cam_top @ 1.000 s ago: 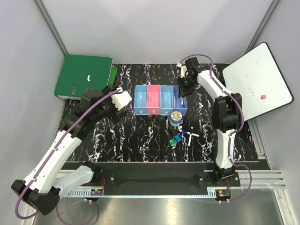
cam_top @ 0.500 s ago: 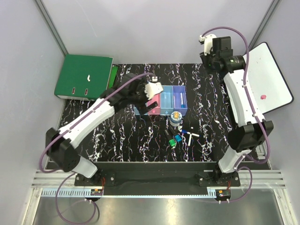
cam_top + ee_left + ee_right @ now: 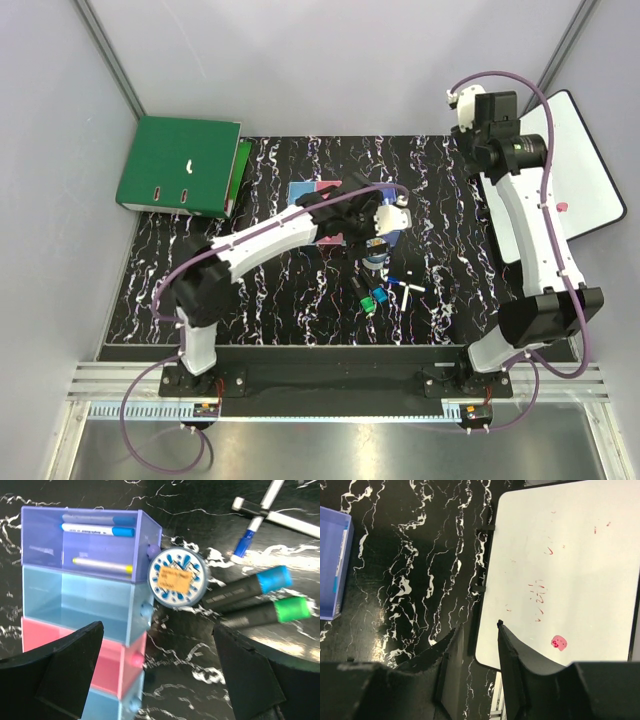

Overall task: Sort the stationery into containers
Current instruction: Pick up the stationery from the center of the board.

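Note:
My left gripper is to go down next with a turn onto the small tan block [image 3: 174,579], because the block lies uncovered on top of the tape roll, clear of the sides of the bins.
In the left wrist view the containers lie in a row: a purple bin [image 3: 45,535] with two pens in it, then a light blue bin [image 3: 75,607] and a pink bin [image 3: 70,652]. Beside them rest the round blue-rimmed tub [image 3: 178,577], a blue-capped marker [image 3: 250,587], a green-capped marker [image 3: 265,614] and thin white pens [image 3: 287,520]. My left gripper [image 3: 157,630] hovers open over the bins' edge, nothing between its fingers. From above, it [image 3: 388,226] sits by the tub [image 3: 375,256]. My right gripper [image 3: 465,105] is raised at the back right, open and empty.
A big green ring binder [image 3: 180,165] lies at the back left. A white board with a black rim [image 3: 590,170] leans at the right, and its edge [image 3: 570,555] runs just under my right gripper [image 3: 477,630]. My left arm covers most of the containers [image 3: 312,188] from above.
My left arm has swung right across the containers to the tub. My right arm has lifted from the purple bin to the back right, its jaws spreading wider.

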